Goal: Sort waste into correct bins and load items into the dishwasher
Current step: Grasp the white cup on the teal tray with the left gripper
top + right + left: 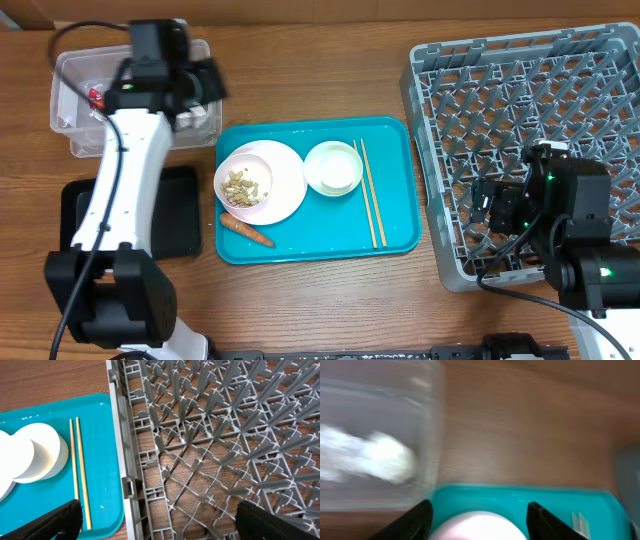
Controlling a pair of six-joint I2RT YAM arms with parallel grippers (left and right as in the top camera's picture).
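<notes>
I will next move my left gripper back from the tub and down onto the cup's rim (pixel 323 172) beside the plate, because the small white cup stands up out of its bowl.
The clear tub (pixel 70 75) at the back left holds a red wrapper (pixel 97 97) and white tissue (pixel 385 457). My left gripper (pixel 200 92) hovers at the tub's right edge, open and empty (pixel 479 521); its view is blurred. On the teal tray (pixel 395 140) a pale pink bowl on a white plate (pixel 285 180) holds food scraps (pixel 245 187). An orange carrot (pixel 247 231), a small white bowl (pixel 332 167) and chopsticks (pixel 370 195) lie there too. My right gripper (pixel 160 525) stands open over the left wall of the grey dish rack (pixel 530 110).
A shallow black tray (pixel 180 215) lies left of the teal tray, partly under the left arm. Bare wooden table (pixel 320 60) shows between tub and rack. The rack's pegs (pixel 210 420) fill the right part of the right wrist view.
</notes>
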